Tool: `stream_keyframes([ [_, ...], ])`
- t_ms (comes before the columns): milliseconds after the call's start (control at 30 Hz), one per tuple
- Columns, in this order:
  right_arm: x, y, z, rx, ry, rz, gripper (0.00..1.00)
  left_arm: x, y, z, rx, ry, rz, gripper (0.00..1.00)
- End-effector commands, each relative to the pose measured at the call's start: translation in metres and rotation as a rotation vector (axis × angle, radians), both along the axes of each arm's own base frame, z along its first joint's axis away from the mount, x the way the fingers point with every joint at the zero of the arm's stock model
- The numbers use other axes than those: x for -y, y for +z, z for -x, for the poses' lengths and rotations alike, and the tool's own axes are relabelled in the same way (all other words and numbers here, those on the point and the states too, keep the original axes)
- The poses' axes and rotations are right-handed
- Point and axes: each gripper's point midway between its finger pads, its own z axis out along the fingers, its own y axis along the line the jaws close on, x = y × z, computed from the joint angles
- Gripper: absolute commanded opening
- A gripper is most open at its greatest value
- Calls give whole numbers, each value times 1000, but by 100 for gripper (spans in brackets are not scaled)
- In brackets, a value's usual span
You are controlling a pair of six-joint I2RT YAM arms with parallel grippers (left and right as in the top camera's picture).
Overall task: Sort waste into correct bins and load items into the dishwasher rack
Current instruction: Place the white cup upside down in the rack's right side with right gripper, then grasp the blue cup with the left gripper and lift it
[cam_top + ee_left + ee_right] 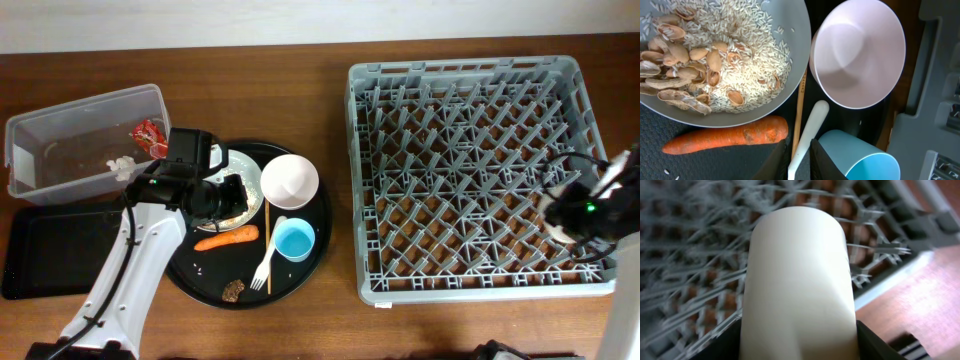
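The rack's slots beneath are empty, so my right gripper will next lower the cream cup onto the pegs at the rack's end farthest from the round tray.
My left gripper (pixel 228 197) (pixel 799 160) hovers over the grey plate (pixel 252 168) (pixel 801 20) of rice scraps (pixel 740 50), its fingers nearly together and empty. Through the gap I see the white fork (pixel 265 265) (pixel 810 125) lying on the tray. The carrot (pixel 226 239) (pixel 725 137), pink bowl (pixel 289 181) (pixel 857 50), blue cup (pixel 294 240) (pixel 865 160) and brown lump (pixel 233 290) lie nearby. The red wrapper (pixel 150 137) and tissue (pixel 122 165) are in the clear tub (pixel 85 105). My right gripper (pixel 570 215) (pixel 800 337) holds the cream cup (pixel 797 280) over the rack (pixel 460 66).
The round black tray (pixel 312 255) holds the dishes. A shallow black tray (pixel 50 250) lies in front of the tub. A wooden stick (pixel 268 250) (pixel 800 100) lies beside the fork. Peanut shells (pixel 670 55) sit on the rice.
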Motion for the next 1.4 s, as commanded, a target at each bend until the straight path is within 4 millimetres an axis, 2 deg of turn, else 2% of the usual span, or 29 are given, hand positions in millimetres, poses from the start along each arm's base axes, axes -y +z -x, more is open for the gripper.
stream_keyframes([
  [0, 32, -13, 5, -56, -90, 3, 44, -2, -2, 0, -1, -11, -13, 15],
  [67, 41, -27, 7, -104, -120, -30, 44, -2, -2, 0, -1, -11, -13, 15],
  [200, 44, -49, 5, -173, -123, -76, 44, -2, -2, 0, -1, -11, -13, 15],
  [267, 45, -59, 3, -203, -123, -98, 48, -2, -2, 0, -1, -11, -13, 15],
  [300, 45, -62, 1, -204, -121, -108, 57, -2, -2, 0, -1, -11, -13, 15],
  [400, 40, -67, -10, -173, -108, -161, 97, -2, -2, 0, -1, -11, -13, 16],
  [433, 38, -68, -13, -162, -104, -173, 99, -2, -2, 0, -1, -11, -13, 16],
  [567, 29, -65, -15, -141, -95, -216, 99, -1, -2, 1, -2, -13, -8, 22],
  [700, 12, -54, -19, -85, -31, -279, 99, 11, 1, 3, 7, -95, 30, 25],
  [833, -22, -26, -25, 34, 131, -334, 99, 20, -2, 12, -20, -128, 25, 34],
  [933, -48, -9, -28, 86, 252, -305, 99, 26, -6, 19, -38, -150, 23, 35],
  [1033, -75, 1, -31, 103, 385, -277, 99, 34, -13, 27, -56, -178, 21, 35],
  [1200, -114, 1, -36, 87, 538, -277, 99, 51, -29, 40, -68, -243, 17, 38],
  [1367, -133, 2, -39, 89, 612, -274, 99, 63, -39, 45, -55, -286, 16, 39],
])
